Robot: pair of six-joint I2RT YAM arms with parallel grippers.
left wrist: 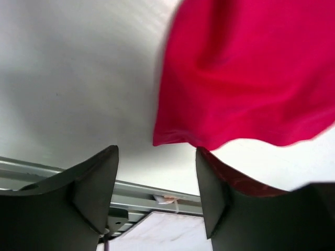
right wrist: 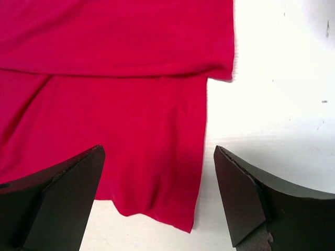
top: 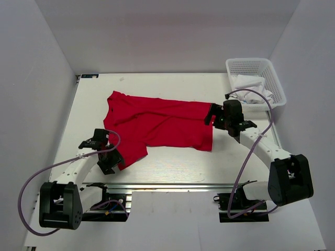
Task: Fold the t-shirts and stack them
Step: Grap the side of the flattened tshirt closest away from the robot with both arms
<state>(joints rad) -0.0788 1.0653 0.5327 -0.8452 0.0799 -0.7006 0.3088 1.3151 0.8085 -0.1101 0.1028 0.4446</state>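
The near corner of the shirt is closer to the metal bar than my open fingers are, so I should move my right gripper down and back onto that corner next.
One bright red t-shirt [top: 157,124] lies partly folded and crumpled on the white table [top: 172,167]. My left gripper [top: 116,159] is open at the shirt's near left corner. In the left wrist view the red fabric [left wrist: 246,73] lies just beyond the left gripper's tips; the right finger [left wrist: 209,188] reflects its red, and nothing is between the jaws. My right gripper [top: 211,115] is open over the shirt's right edge. In the right wrist view a corner of the shirt [right wrist: 115,78] lies below the open right gripper [right wrist: 158,149].
A white mesh basket [top: 276,83] holding white cloth [top: 250,83] stands at the back right corner, just behind the right arm. A metal rail [top: 157,185] runs along the table's near edge. White walls close in the sides and back.
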